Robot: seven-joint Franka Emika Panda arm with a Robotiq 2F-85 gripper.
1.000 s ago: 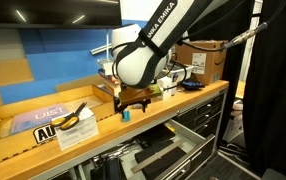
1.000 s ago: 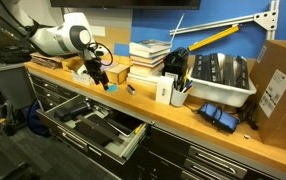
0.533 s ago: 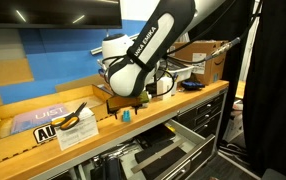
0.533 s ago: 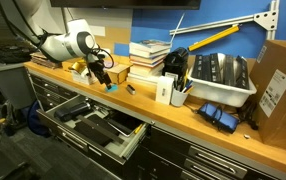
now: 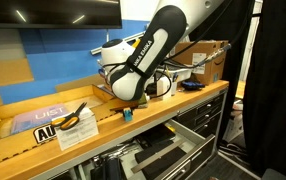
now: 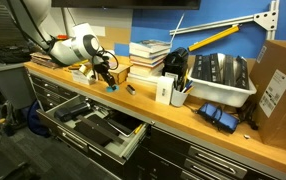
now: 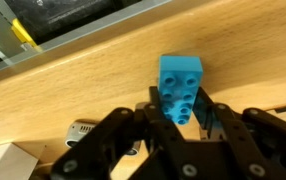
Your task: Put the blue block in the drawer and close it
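The drawer is pulled out below the bench, so my gripper should next move past the bench's edge and down into the drawer's front part [image 6: 98, 138] to let go of the block.
The blue block [image 7: 180, 85], a small light-blue studded brick, rests on the wooden bench top [image 7: 103, 90]. It also shows in both exterior views [image 5: 125, 113] [image 6: 111, 87], near the bench's front edge. My gripper [image 7: 180, 105] reaches down over the block, one dark finger [image 7: 155, 112] pressed against each side, shut on it. In both exterior views the gripper [image 5: 129, 102] [image 6: 106, 77] stands right above the block. Below the bench, the dark drawer [image 6: 133, 140] [image 5: 155, 156] stands pulled out, with tools inside.
Stacked books [image 6: 148, 55] lie behind the gripper. A cup of pens [image 6: 175, 88], a white bin [image 6: 218, 80] and a cardboard box [image 6: 281, 85] stand further along the bench. A yellow tool [image 5: 73, 117] lies on papers. Closed drawers [image 6: 198, 160] sit beside the open one.
The arm has come down over the blue block, and the jaws have gone from wide open to shut on its sides. The block has not moved.
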